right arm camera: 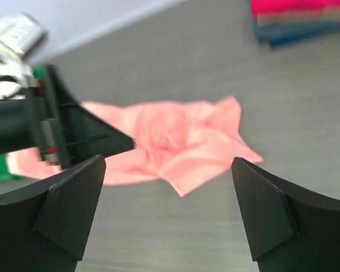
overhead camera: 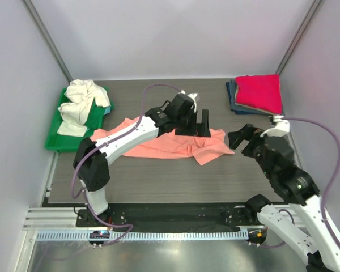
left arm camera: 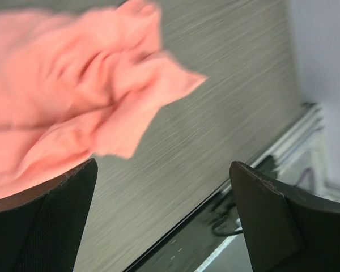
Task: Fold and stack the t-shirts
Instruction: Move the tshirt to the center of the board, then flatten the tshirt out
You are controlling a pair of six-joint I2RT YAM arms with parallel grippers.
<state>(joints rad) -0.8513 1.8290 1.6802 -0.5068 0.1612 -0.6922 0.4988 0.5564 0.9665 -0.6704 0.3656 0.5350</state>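
The robot's right hand will next go down toward the left in the top view onto the salmon-pink t-shirt's near flap [overhead camera: 210, 157] [right arm camera: 197, 177], because that flap is below its fingers on that side.
The salmon-pink t-shirt [overhead camera: 164, 146] lies crumpled and spread across the middle of the table, also in the left wrist view [left arm camera: 73, 73] and the right wrist view [right arm camera: 181, 141]. My left gripper [overhead camera: 197, 126] hangs open just above its back right part, with nothing between its fingers [left arm camera: 163, 164]. My right gripper [overhead camera: 242, 141] stands open and empty [right arm camera: 169, 160] just right of the shirt's right corner. A magenta-red t-shirt [overhead camera: 259, 92] lies folded on dark blue ones [overhead camera: 233, 97] at the back right. A cream-white t-shirt [overhead camera: 84, 101] is bunched at the back left.
The cream-white shirt rests on a flat green tray [overhead camera: 55, 139] at the table's left edge. The table's front edge and a black rail [left arm camera: 215, 215] cross the lower right of the left gripper's view. Grey walls enclose the table on three sides.
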